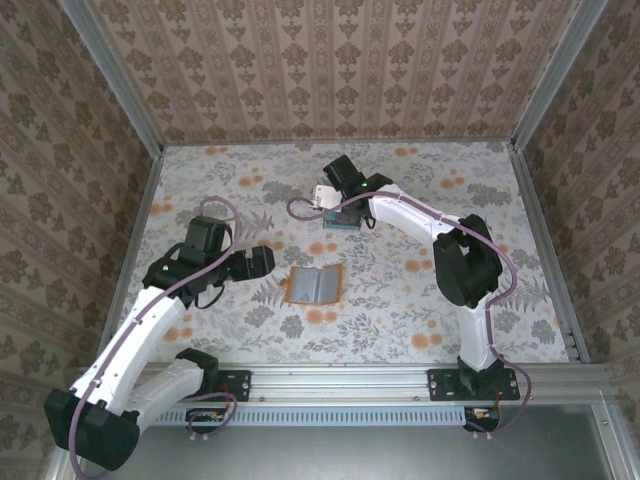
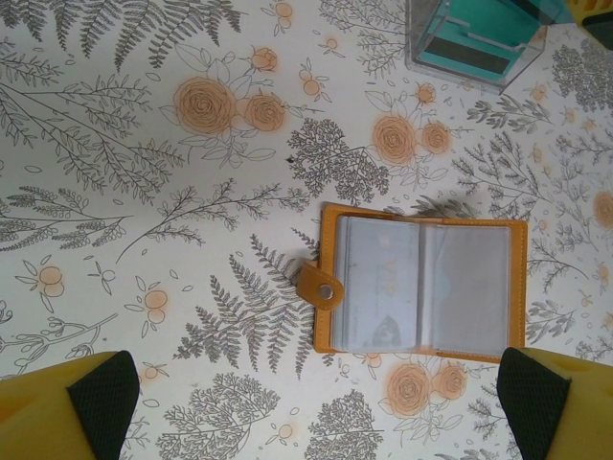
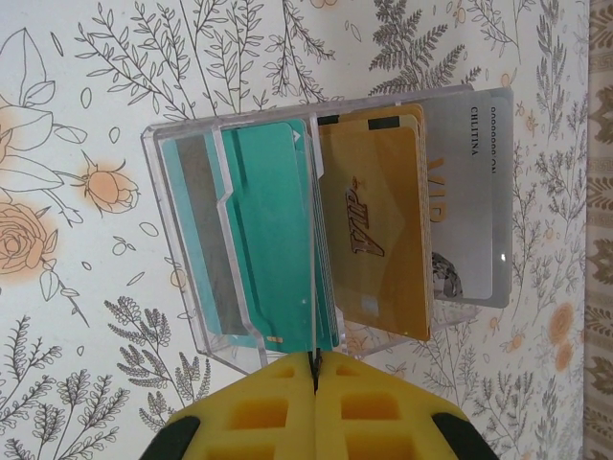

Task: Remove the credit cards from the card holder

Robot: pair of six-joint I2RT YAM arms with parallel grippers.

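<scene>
I should lower my right gripper a little and let go of the card, which already stands inside the box [image 3: 182, 192], since the gap between teal and orange cards is below the gripper.
The orange card holder [image 1: 315, 285] lies open and flat mid-table, its pale blue-grey sleeves [image 2: 421, 286] facing up and its snap tab [image 2: 319, 285] at the left. My left gripper [image 2: 316, 402] hovers open above its near edge, fingers [image 2: 96, 398] wide apart and touching nothing. My right gripper [image 3: 314, 362] is shut on a thin credit card seen edge-on [image 3: 312, 287], which stands in a clear box [image 3: 182, 192] between teal cards [image 3: 268, 230] and an orange card [image 3: 374, 230]. A whitish card [image 3: 469, 192] leans at the box's right.
The clear box [image 1: 345, 217] stands beyond the card holder, under the right wrist, and shows at the top right of the left wrist view [image 2: 476, 43]. Patterned walls close the table's back and sides. Flowered tablecloth lies bare around the holder.
</scene>
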